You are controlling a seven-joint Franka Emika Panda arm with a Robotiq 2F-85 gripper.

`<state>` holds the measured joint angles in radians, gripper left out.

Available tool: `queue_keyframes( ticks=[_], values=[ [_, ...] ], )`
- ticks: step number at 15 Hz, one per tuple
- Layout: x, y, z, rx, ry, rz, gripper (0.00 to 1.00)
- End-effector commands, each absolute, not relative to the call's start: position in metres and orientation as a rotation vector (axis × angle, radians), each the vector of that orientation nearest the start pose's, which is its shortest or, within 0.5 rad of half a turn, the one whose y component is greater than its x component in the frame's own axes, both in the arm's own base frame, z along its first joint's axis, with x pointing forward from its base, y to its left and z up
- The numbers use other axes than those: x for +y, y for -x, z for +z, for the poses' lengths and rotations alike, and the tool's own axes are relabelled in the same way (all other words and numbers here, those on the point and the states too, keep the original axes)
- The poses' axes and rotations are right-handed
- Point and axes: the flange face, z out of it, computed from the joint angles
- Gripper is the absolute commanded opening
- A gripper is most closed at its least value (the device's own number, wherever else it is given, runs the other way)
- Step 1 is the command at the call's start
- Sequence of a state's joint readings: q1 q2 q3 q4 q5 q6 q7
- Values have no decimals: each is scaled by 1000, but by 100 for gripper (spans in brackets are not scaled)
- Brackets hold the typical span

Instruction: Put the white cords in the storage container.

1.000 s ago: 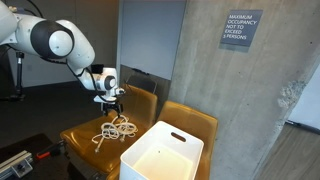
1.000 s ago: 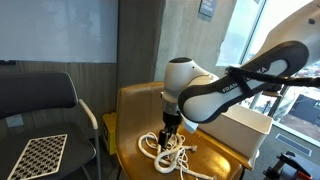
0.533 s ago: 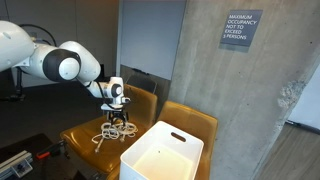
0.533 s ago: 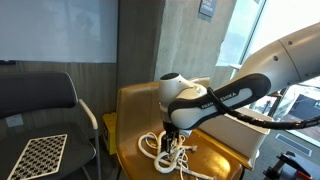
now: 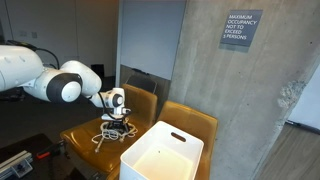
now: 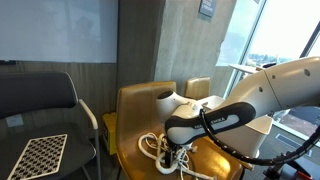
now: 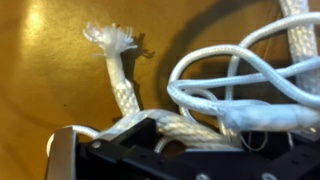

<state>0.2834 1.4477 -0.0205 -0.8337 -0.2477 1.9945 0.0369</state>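
Observation:
The thick pieces of cord low in the tangle already lie between my gripper's open fingers, so my gripper needs to close its fingers on them next, with hardly any travel.
The white cords lie in a loose tangle on the seat of a mustard-yellow chair; they also show in an exterior view. My gripper is down in the tangle. In the wrist view its jaws stand open, with thick strands of cord lying between and in front of them, and a frayed end points up at the left. The storage container, a white bin with a slot handle, stands open next to the chair, on the second yellow chair.
A second mustard-yellow chair stands behind the bin. A black chair holds a checkerboard pattern. A concrete pillar with a sign rises behind.
My gripper has come down from above the chair seat into the tangle of cords. The cords and the bin have not moved.

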Motion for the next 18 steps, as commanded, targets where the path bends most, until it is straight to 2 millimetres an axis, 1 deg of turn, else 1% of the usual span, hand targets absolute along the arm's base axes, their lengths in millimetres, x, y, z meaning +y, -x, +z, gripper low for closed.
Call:
queue_keyframes(
  ticks=[1, 4, 7, 9, 10, 11, 14, 15, 18],
  values=[
    [168, -693, -56, -648, 3321, 518, 74],
    [169, -691, -46, -632, 3320, 552, 53],
    [167, -693, -43, -611, 3322, 579, 29],
    [167, -694, -35, -590, 3323, 587, 15],
    [168, -695, -28, -576, 3325, 589, 7],
    [169, -696, -21, -564, 3325, 594, 1],
    [179, -698, 16, -512, 3346, 620, 0],
    [184, -699, 34, -501, 3362, 620, 2],
    [193, -701, 85, -481, 3392, 588, 0]
  ],
)
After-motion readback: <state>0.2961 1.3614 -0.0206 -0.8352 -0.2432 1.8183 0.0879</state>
